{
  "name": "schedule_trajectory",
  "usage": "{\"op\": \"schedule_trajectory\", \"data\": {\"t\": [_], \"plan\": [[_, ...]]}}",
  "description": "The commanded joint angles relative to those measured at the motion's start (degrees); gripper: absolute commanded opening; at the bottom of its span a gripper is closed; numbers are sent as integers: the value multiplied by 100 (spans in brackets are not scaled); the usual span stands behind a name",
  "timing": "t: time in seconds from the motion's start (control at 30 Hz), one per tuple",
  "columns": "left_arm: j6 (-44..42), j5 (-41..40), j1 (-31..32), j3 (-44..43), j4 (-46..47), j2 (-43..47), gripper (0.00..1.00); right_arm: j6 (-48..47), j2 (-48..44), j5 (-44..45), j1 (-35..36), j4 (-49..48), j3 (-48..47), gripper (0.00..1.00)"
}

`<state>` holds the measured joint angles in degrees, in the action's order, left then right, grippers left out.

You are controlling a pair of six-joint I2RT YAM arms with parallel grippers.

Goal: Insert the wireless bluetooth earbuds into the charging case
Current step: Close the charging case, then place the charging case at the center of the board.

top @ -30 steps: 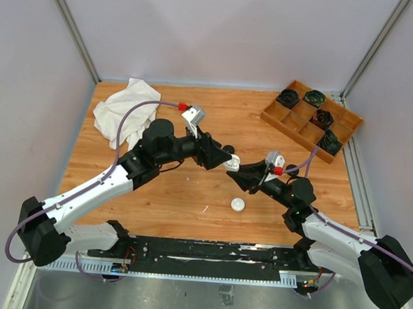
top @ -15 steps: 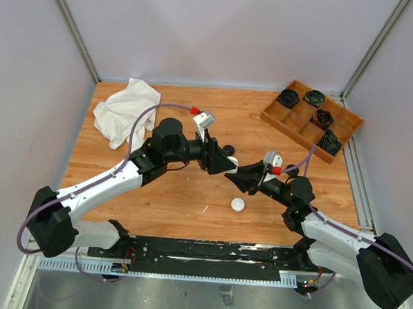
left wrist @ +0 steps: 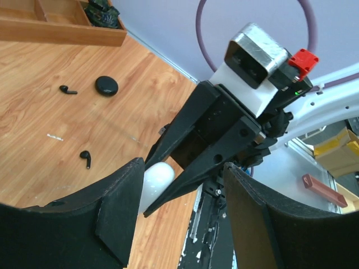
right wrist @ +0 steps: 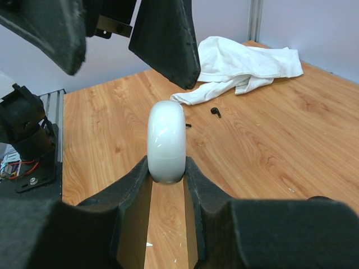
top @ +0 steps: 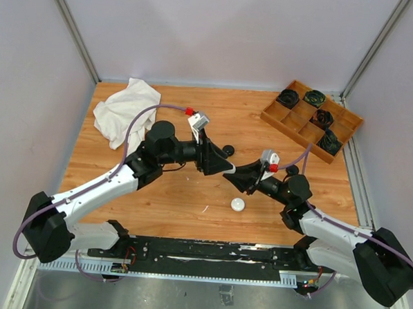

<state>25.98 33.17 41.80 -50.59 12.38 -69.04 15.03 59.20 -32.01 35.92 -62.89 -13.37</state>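
Observation:
The clear wood beside the white round piece lies below my right gripper and back from it, so my right gripper will next tip down, lower back to that spot and release the case.
My right gripper [right wrist: 166,168] is shut on a white puck-like charging case [right wrist: 166,140], held on edge above the table. The case looks closed. My left gripper [left wrist: 182,168] is open and empty, its fingers [left wrist: 118,213] straddling the right gripper's tips and the white case [left wrist: 157,179]. In the top view the two grippers meet mid-table, the left gripper [top: 223,167] and the right gripper [top: 239,173]. Two black earbuds [left wrist: 68,89] [left wrist: 85,158] lie on the wood. Another black earbud [right wrist: 215,111] lies near the cloth.
A black round case [left wrist: 106,85] lies by one earbud; black cases also show in the top view [top: 227,150] [top: 292,170]. A small white round piece [top: 238,204] lies near the front. A wooden compartment tray [top: 271,118] stands back right, a white cloth [top: 126,109] back left.
The left arm swung right toward the right gripper, then eased back a little. The white case, visible between the grippers a second ago, is now mostly covered in the top view.

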Motion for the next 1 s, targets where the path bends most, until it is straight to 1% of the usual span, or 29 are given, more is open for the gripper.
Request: {"op": "schedule_trajectory", "data": {"t": [0.0,0.13,0.23,0.33,0.47,0.6,0.63,0.73,0.8,0.87,0.97], "plan": [[8,187,-49,141,371,221,63,78,29,-161,-138,-101,-241,6],[22,-45,-111,196,275,299,63,127,32,-209,-133,163,-325,6],[-53,-700,-190,207,-116,412,66,127,-24,-178,-138,713,-440,6],[-145,-1496,-245,217,-721,535,68,82,-103,-124,-137,1676,-648,5],[-126,-2484,-277,456,-1139,755,73,10,-219,-39,-137,3064,-965,5],[-41,-3173,-295,746,-1415,978,77,-29,-294,98,-134,4400,-1247,4],[-9,-3331,-295,823,-1480,1054,78,-41,-272,110,-135,4806,-1325,4],[73,-3688,-304,1047,-1623,1213,82,-108,-77,85,-135,5626,-1601,5],[138,-3872,-312,1184,-1682,1293,86,-147,111,59,-126,5953,-1710,5],[225,-4034,-345,1336,-1692,1342,92,-133,335,29,-100,6061,-1742,6],[415,-4190,-484,1584,-1739,1382,94,-74,779,-63,53,6157,-1854,9]]}}
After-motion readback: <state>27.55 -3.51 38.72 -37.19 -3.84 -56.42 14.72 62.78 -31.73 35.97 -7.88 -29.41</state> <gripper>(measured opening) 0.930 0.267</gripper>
